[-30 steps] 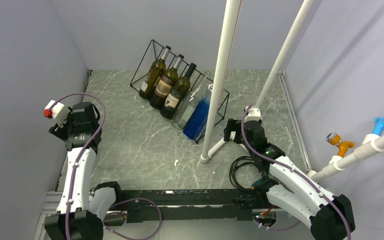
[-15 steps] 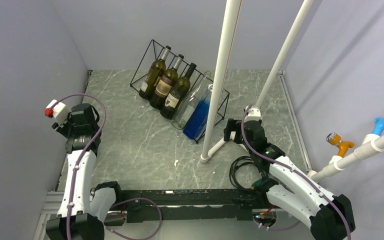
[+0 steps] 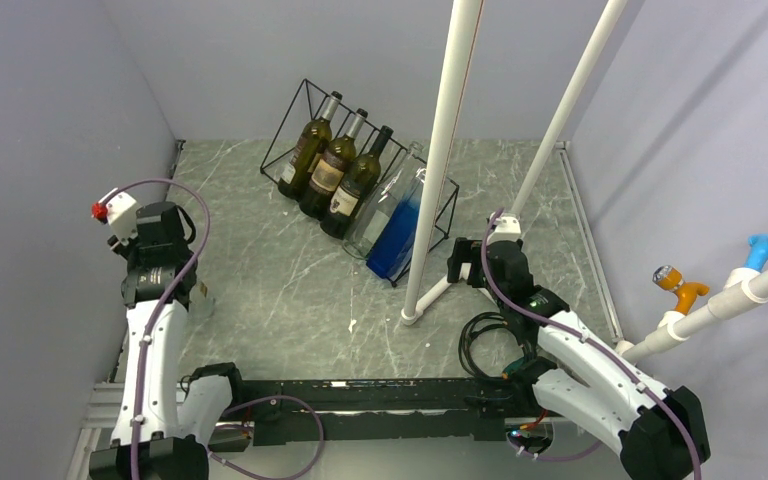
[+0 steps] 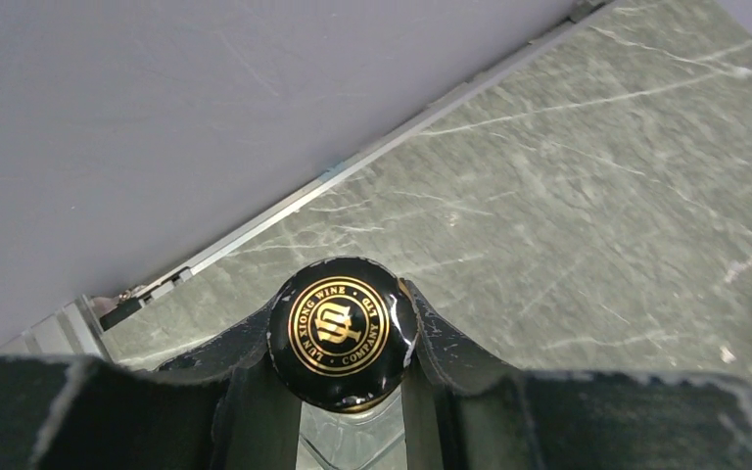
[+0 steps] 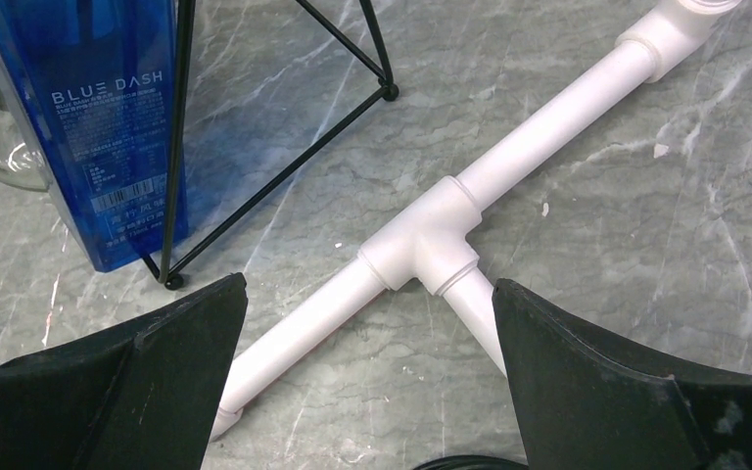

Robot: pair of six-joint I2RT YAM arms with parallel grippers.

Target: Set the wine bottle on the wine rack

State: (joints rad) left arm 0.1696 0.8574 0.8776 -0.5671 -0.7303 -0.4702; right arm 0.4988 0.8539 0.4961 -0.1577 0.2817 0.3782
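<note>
The left gripper carries the bottle outward and to its right in the top view to the rack's empty end slot (image 3: 294,130) next and releases it there.
My left gripper (image 4: 343,318) is shut on the neck of a clear glass wine bottle, just under its black cap with gold lettering (image 4: 341,328). In the top view the left gripper (image 3: 147,252) is at the table's left side, by the wall, and its wrist hides most of the bottle. The black wire wine rack (image 3: 305,100) stands at the back centre. It holds three dark bottles (image 3: 335,170), a clear one and a blue one (image 3: 397,235). My right gripper (image 5: 367,284) is open and empty, right of the rack's near corner (image 5: 181,127), beside the blue bottle (image 5: 108,117).
Two white PVC poles (image 3: 440,160) rise from the table in front of the rack's right end. Their T-joint foot (image 5: 431,235) lies under the right gripper (image 3: 463,262). A black cable coil (image 3: 480,340) lies near the right arm. Grey walls close in left and back.
My left wrist has turned and shifted slightly toward the near edge along the left wall, still holding the bottle. The right arm has not moved.
</note>
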